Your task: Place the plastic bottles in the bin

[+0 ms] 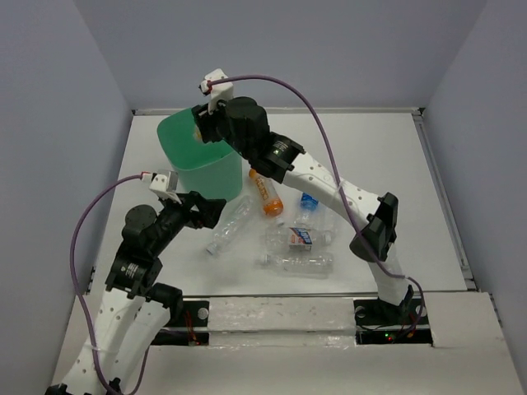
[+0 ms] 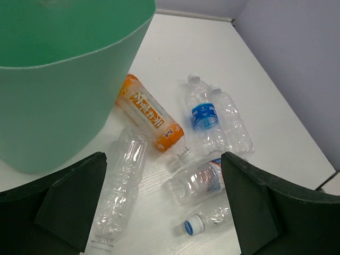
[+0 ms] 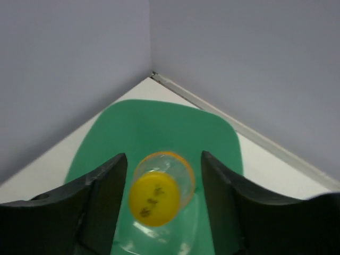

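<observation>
The left gripper is open and will go down toward the right in the top view, onto the bottle's capless far end (image 2: 129, 151), as the long clear bottle (image 2: 121, 186) lies uncovered.
Over the mint-green bin (image 1: 198, 169) hangs my right gripper (image 1: 202, 123). In the right wrist view a yellow-capped clear bottle (image 3: 156, 199) shows blurred between the fingers (image 3: 109, 196), a gap on each side, with the bin's inside (image 3: 212, 138) below it. My left gripper (image 2: 164, 212) stands wide open above the bottles lying on the table and holds nothing. Under it lie a long clear bottle (image 2: 121, 186), an orange bottle (image 2: 150, 112), a blue-labelled bottle (image 2: 204, 117), a labelled crinkled bottle (image 2: 199, 180) and a blue-capped one (image 2: 194, 226).
The bin's wall (image 2: 53, 106) fills the upper left of the left wrist view, close to the orange bottle. Grey walls enclose the white table (image 1: 387, 181) at the back and on both sides. The right arm (image 1: 329, 185) arches over the bottles.
</observation>
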{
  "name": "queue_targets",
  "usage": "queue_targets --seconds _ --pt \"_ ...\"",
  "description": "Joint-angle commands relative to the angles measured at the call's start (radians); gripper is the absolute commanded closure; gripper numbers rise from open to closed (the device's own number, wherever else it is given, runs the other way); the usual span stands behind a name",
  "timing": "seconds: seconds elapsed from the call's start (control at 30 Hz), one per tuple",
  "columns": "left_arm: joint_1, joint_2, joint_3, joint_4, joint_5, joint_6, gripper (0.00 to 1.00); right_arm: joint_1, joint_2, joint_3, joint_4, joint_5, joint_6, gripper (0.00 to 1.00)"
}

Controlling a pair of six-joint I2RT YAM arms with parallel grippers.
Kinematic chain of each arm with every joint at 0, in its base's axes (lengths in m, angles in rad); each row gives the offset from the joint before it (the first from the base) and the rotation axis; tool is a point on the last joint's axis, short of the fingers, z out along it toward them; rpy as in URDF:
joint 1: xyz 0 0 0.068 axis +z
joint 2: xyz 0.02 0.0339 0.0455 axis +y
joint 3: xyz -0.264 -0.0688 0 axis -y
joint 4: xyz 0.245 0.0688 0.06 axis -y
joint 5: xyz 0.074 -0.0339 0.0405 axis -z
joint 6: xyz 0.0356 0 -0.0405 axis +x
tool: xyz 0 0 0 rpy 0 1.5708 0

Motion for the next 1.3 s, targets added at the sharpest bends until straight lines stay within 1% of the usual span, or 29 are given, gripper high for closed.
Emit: queue_targets --seconds 0.0,0.07,0.13,0.23,0.27,0.37,0.4,0.43,0.5,0.53,0.57,0.6,0.63,0.67,0.73,0.77,0.87,1.1,1.27 --pt "-0.005 0.065 -0.004 0.052 0.087 0.005 0.01 -0.008 -0.011 0.056 0.037 -0.007 0.045 0.12" --pt "-0.011 0.104 -0.001 0.056 0.094 0.005 0.01 -0.008 -0.037 0.067 0.026 -0.017 0.045 0.04" --pt "-0.024 0.146 0.013 0.053 0.100 0.012 0.01 -0.017 -0.076 0.044 0.025 -0.020 0.045 0.04" --pt "-0.057 0.246 0.042 0.033 0.066 0.031 0.01 -0.017 -0.213 -0.102 0.028 -0.028 0.065 0.06" --pt "-0.073 0.291 0.066 0.020 0.048 0.037 0.01 -0.017 -0.304 -0.224 0.042 -0.031 0.071 0.07" --pt "-0.154 0.373 0.103 0.010 -0.047 0.046 0.01 -0.017 -0.461 -0.442 0.092 -0.043 0.089 0.08" --pt "-0.171 0.396 0.116 0.004 -0.073 0.044 0.01 -0.017 -0.559 -0.576 0.117 -0.046 0.126 0.08" --pt "-0.204 0.416 0.136 -0.008 -0.121 0.044 0.01 -0.017 -0.608 -0.635 0.121 -0.039 0.132 0.08" --pt "-0.237 0.476 0.153 -0.016 -0.171 0.047 0.01 -0.017 -0.700 -0.749 0.126 -0.025 0.151 0.08" --pt "-0.254 0.494 0.169 -0.020 -0.229 0.049 0.01 -0.017 -0.791 -0.857 0.128 -0.011 0.164 0.08" --pt "-0.283 0.535 0.180 -0.034 -0.247 0.055 0.01 -0.017 -0.832 -0.908 0.128 -0.001 0.172 0.08" --pt "-0.303 0.562 0.192 -0.042 -0.296 0.061 0.01 -0.017 -0.874 -0.958 0.128 0.021 0.186 0.08" --pt "-0.326 0.612 0.217 -0.065 -0.367 0.064 0.01 -0.017 -0.950 -1.048 0.128 0.029 0.195 0.08" --pt "-0.365 0.637 0.229 -0.076 -0.388 0.075 0.01 -0.017 -0.987 -1.090 0.126 0.033 0.204 0.08" --pt "-0.389 0.689 0.255 -0.096 -0.434 0.084 0.01 -0.017 -1.049 -1.192 0.128 0.035 0.238 0.09" --pt "-0.396 0.739 0.281 -0.121 -0.452 0.086 0.01 -0.017 -1.099 -1.219 0.129 0.033 0.246 0.09" --pt "-0.406 0.811 0.312 -0.139 -0.520 0.098 0.01 -0.017 -1.168 -1.300 0.132 0.042 0.263 0.09" --pt "-0.407 0.937 0.355 -0.169 -0.613 0.078 0.01 -0.017 -1.267 -1.374 0.135 0.056 0.258 0.09" --pt "-0.426 1.023 0.380 -0.163 -0.612 0.057 0.02 -0.017 -1.295 -1.400 0.146 0.055 0.257 0.09"
